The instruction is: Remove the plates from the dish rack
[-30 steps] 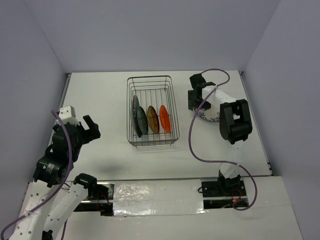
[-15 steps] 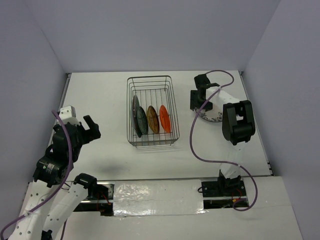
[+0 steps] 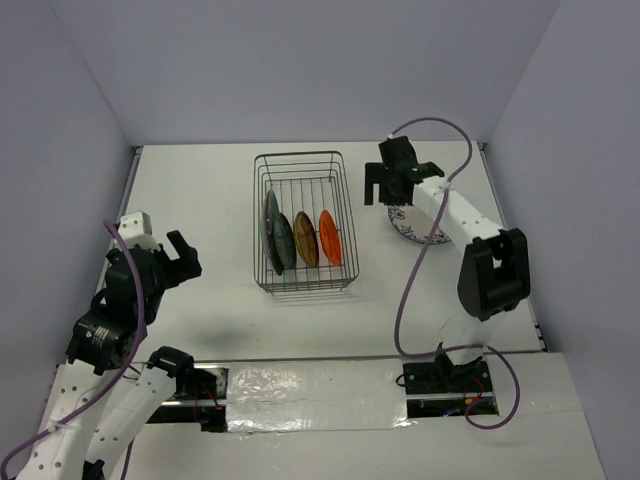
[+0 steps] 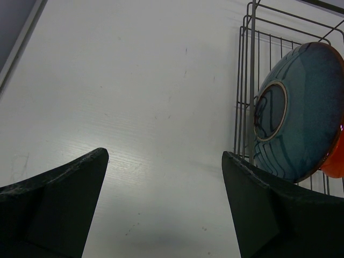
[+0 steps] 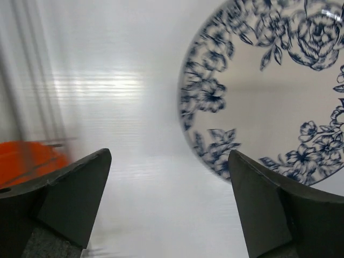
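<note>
The teal plate stands on edge, so I should move my right gripper left in the top view, across the rack, onto that plate's upper rim (image 3: pixel 269 230).
The dish rack (image 3: pixel 303 222) stands mid-table with several plates on edge in it: two teal ones, a brown one (image 3: pixel 306 239) and an orange one (image 3: pixel 330 237). A white plate with blue flowers (image 3: pixel 415 226) lies flat on the table right of the rack. My right gripper (image 3: pixel 383 194) hovers open and empty between the rack and that plate. In the right wrist view the flowered plate (image 5: pixel 269 97) lies ahead right of the open gripper (image 5: pixel 169 155), the orange plate (image 5: pixel 27 158) at left. My left gripper (image 3: pixel 188 255) is open, well left of the rack.
The left wrist view shows the open left gripper (image 4: pixel 165 156) over bare table, the rack's wire end (image 4: pixel 250 80) and the teal plate (image 4: pixel 301 113) to its right. White walls enclose the table. The right arm's purple cable (image 3: pixel 405 290) loops over the table's right side.
My right gripper has opened wider, left the flowered plate's edge and moved back and left toward the rack. The left arm has not moved.
</note>
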### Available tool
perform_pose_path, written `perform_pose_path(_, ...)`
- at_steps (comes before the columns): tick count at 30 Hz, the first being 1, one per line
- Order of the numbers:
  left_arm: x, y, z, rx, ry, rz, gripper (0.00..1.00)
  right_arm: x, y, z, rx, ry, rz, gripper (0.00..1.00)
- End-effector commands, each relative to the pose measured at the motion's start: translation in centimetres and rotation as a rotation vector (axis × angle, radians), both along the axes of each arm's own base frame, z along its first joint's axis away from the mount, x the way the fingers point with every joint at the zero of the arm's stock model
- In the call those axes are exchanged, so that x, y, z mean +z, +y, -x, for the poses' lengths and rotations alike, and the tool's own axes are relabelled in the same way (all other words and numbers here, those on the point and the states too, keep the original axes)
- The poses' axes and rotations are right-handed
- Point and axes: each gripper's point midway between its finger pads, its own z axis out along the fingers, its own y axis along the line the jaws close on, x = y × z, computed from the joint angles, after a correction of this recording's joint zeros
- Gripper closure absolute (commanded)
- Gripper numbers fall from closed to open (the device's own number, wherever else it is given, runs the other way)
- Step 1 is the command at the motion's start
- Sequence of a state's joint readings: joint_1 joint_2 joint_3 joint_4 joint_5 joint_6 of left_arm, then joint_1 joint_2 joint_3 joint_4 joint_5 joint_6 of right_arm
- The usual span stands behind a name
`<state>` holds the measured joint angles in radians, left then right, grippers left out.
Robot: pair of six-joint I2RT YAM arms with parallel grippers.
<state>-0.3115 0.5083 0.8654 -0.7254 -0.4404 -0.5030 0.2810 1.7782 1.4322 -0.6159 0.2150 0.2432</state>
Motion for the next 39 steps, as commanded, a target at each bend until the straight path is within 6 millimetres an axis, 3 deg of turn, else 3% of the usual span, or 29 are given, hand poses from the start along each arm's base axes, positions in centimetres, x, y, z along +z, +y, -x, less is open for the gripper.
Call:
perform_pose_path(1,0.8,-0.2,-0.5,0.006,-0.033,0.015,0.00,9.3,3.3,0.1,0.032,-0.232,-0.031,0.00)
perform_pose_path(3,0.8,-0.1,-0.5,0.011,-0.032,0.012,0.00,13.4,5.0,1.2,0.045,-0.336,-0.077,0.00)
perform_pose_path(5,0.7,0.0,-0.5,0.015,-0.030,0.012,0.00,16.8,10.4,4.1,0.207,-0.405,-0.220,0.00)
perform_pose_path(6,0.7,0.0,-0.5,0.015,-0.030,0.012,0.00,17.8,12.9,4.9,0.269,-0.449,-0.313,0.00)
perform_pose_path(8,0.5,0.0,-0.6,0.019,-0.018,0.007,0.00,20.1,18.0,8.6,0.417,-0.479,-0.512,0.00)
perform_pose_path(10,0.3,0.1,-0.7,0.025,-0.006,0.005,0.00,20.0,21.0,10.2,0.444,-0.484,-0.600,0.00)
perform_pose_path(11,0.2,0.0,-0.7,0.024,-0.003,0.004,0.00,20.2,21.5,10.4,0.381,-0.468,-0.628,0.00)
perform_pose_path(12,0.1,0.0,-0.8,0.021,0.002,0.000,0.00,19.1,22.4,10.3,0.350,-0.437,-0.622,0.00)
perform_pose_path(14,0.1,-0.1,-0.9,0.017,0.003,0.000,0.01,19.4,25.4,11.8,0.364,-0.424,-0.672,0.00)
perform_pose_path(16,0.0,-0.2,-0.9,0.014,0.008,-0.003,0.00,17.8,27.9,12.3,0.388,-0.386,-0.667,0.00)
perform_pose_path(17,0.0,-0.2,-0.9,0.014,0.008,-0.003,0.00,18.3,29.4,13.0,0.415,-0.378,-0.683,0.00)
perform_pose_path(18,0.0,-0.2,-1.0,0.013,0.009,-0.003,0.00,16.7,30.6,13.1,0.433,-0.335,-0.671,0.00)
perform_pose_path(22,0.0,-0.2,-0.9,0.012,0.006,0.000,0.01,15.4,32.4,13.4,0.433,-0.302,-0.710,0.04)
perform_pose_path(28,0.1,-0.3,-0.9,0.003,0.000,0.000,0.00,13.3,32.4,12.8,0.395,-0.273,-0.678,0.10)
perform_pose_path(39,0.2,-0.3,-0.8,0.003,-0.003,0.002,0.00,12.0,33.5,12.1,0.356,-0.258,-0.696,0.33)
